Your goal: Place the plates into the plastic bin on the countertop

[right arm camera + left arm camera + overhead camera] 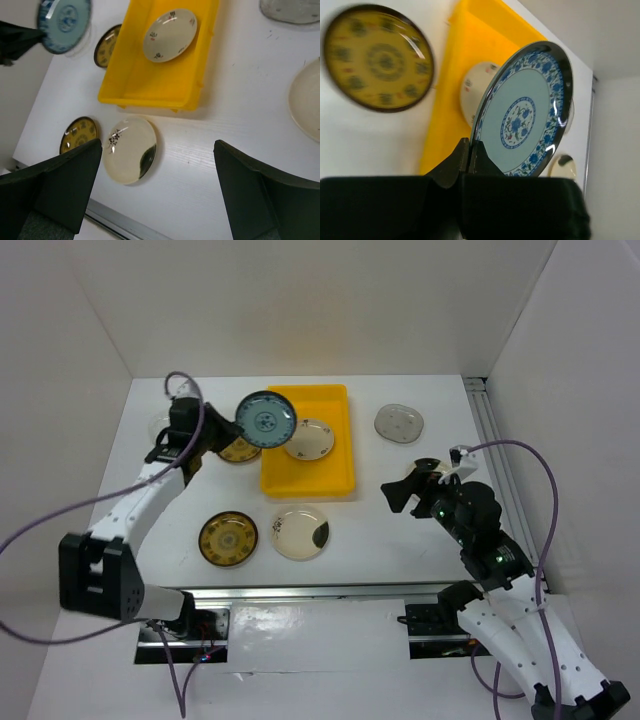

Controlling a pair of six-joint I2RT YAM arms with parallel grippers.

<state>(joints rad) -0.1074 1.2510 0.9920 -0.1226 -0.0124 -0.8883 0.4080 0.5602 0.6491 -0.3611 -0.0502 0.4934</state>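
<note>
My left gripper will next carry the blue patterned plate [266, 419] farther across the bin, then lower it over the cream plate [309, 438] inside.
My left gripper [236, 432] is shut on the rim of a blue patterned plate [266, 419] and holds it tilted above the left edge of the yellow bin [305, 480]. In the left wrist view the fingers [462, 155] pinch the blue plate [525, 115] over the bin [445, 100]. A cream plate [309, 438] lies in the bin. A gold-brown plate [238, 451] lies left of the bin, another [228, 538] at the front. A cream plate with a black patch [301, 532] lies before the bin. My right gripper [405, 490] is open and empty [157, 145].
A grey plate [399, 423] lies right of the bin on the white countertop [370, 530]. A clear plate [160, 425] shows partly behind the left arm. Another pale plate [305, 100] shows at the right wrist view's edge. White walls enclose the table.
</note>
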